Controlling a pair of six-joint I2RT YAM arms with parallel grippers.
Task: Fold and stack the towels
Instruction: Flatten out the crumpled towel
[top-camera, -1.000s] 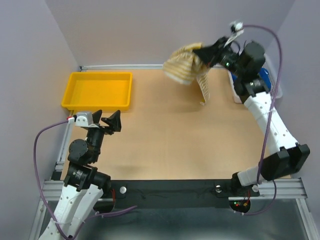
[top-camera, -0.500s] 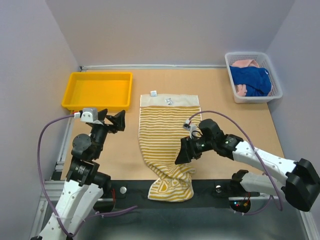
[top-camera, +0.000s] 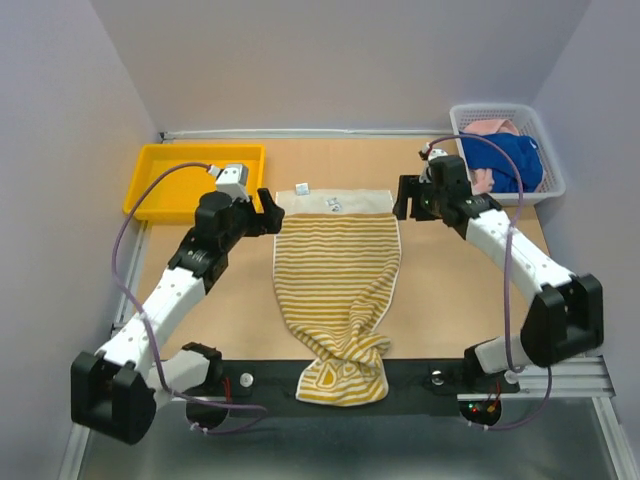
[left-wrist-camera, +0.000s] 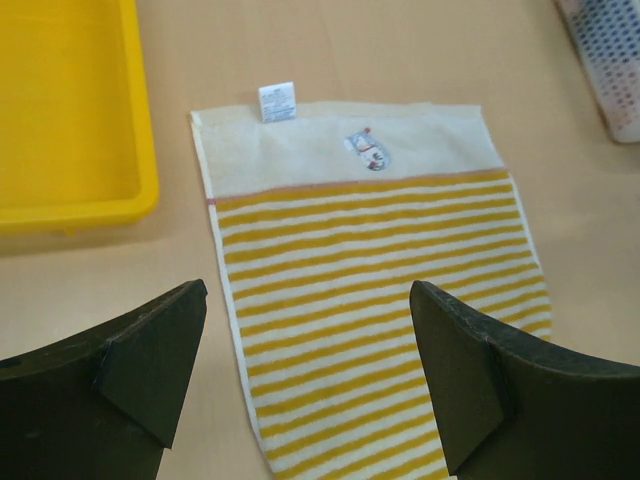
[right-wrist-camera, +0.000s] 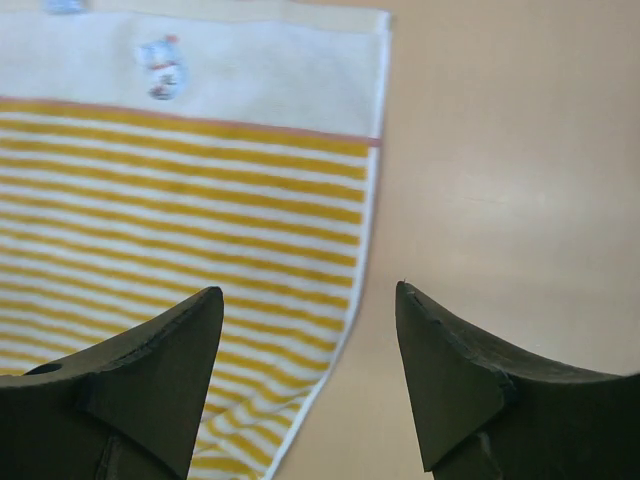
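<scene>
My right gripper reaches outward next and lowers its open fingers around the striped towel's far cream corner nearest the basket, since that corner lies below and outward.
The yellow-and-cream striped towel (top-camera: 338, 265) lies spread on the table, cream band at the far end. Its near end is bunched and hangs over the table's front edge. My left gripper (top-camera: 268, 212) hovers open by the towel's far-left corner, the striped towel (left-wrist-camera: 370, 270) below its fingers. At the far-right corner my right gripper (top-camera: 404, 198) is open above the towel's right edge (right-wrist-camera: 355, 250). Neither holds anything. The blue towel (top-camera: 510, 160) and the pink towel (top-camera: 487, 128) lie in the white basket (top-camera: 556, 186).
A yellow tray (top-camera: 195, 180) stands at the back left, close to my left arm, and shows in the left wrist view as a yellow tray (left-wrist-camera: 60, 100). The basket sits in the back right corner. A white label (left-wrist-camera: 277, 101) sticks out from the towel's far edge.
My right gripper held the towel aloft at the back, then spread it and let go near the front. Both arms have moved to the towel's far corners.
</scene>
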